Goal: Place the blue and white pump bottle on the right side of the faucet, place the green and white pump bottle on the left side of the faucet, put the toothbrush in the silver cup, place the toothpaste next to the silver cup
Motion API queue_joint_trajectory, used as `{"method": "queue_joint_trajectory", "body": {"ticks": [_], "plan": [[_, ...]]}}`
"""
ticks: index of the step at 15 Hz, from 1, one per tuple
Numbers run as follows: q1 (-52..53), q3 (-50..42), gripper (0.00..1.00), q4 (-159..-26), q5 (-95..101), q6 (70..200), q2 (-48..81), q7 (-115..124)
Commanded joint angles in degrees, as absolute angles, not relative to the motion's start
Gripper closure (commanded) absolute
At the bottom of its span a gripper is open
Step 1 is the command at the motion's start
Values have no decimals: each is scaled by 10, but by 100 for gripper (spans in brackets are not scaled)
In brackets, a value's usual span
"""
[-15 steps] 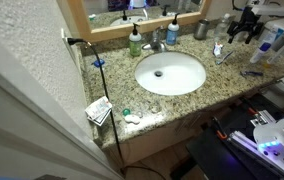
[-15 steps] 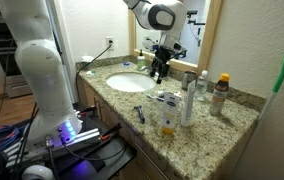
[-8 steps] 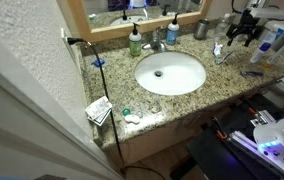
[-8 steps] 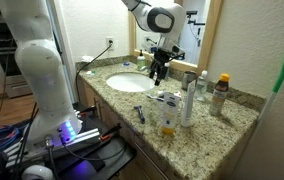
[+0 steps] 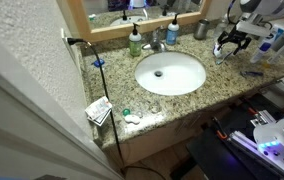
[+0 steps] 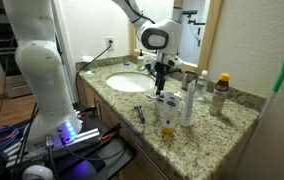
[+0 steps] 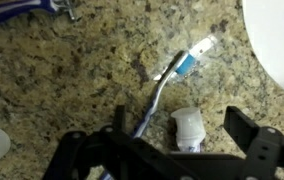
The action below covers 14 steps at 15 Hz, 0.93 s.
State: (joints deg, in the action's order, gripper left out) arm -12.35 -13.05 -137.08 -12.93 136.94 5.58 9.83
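I will move my gripper away from the toothpaste cap and then down onto the toothbrush's handle (image 7: 143, 122) next, because the cap is between my fingers beside the toothbrush (image 7: 172, 78).
In the wrist view my gripper (image 7: 181, 112) is open and hangs low over the granite counter, its jaws on either side of the toothpaste (image 7: 187, 128), whose white cap points up between them. The toothbrush (image 7: 172, 78) lies slanted just beside the toothpaste, its blue and white head towards the sink. In an exterior view the gripper (image 5: 230, 40) is right of the sink. The silver cup (image 5: 201, 30) stands behind it by the mirror. The green and white pump bottle (image 5: 134, 40) stands left of the faucet (image 5: 156, 42), and the blue and white pump bottle (image 5: 172, 30) right of it.
The white sink (image 5: 170, 72) fills the counter's middle. Tall white-and-blue bottles (image 5: 267, 40) stand at the far right, and a blue handled item (image 5: 252, 72) lies in front of them. Small items (image 5: 100, 108) sit at the front left corner. An amber bottle (image 6: 220, 92) stands near the wall.
The gripper has come down from beside the mirror towards the counter and now hangs over the toothpaste and toothbrush. Its jaws stay open. Nothing on the counter has moved.
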Motion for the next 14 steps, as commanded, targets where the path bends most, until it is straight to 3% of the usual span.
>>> {"method": "queue_joint_trajectory", "body": {"ticks": [1, 8, 14], "plan": [[-123, -130, 0, -1419, -128, 1414, 34, 111], [-125, -131, 0, -1414, -118, 1402, 26, 109], [-128, -130, 0, -1429, -155, 1466, 69, 107]]}}
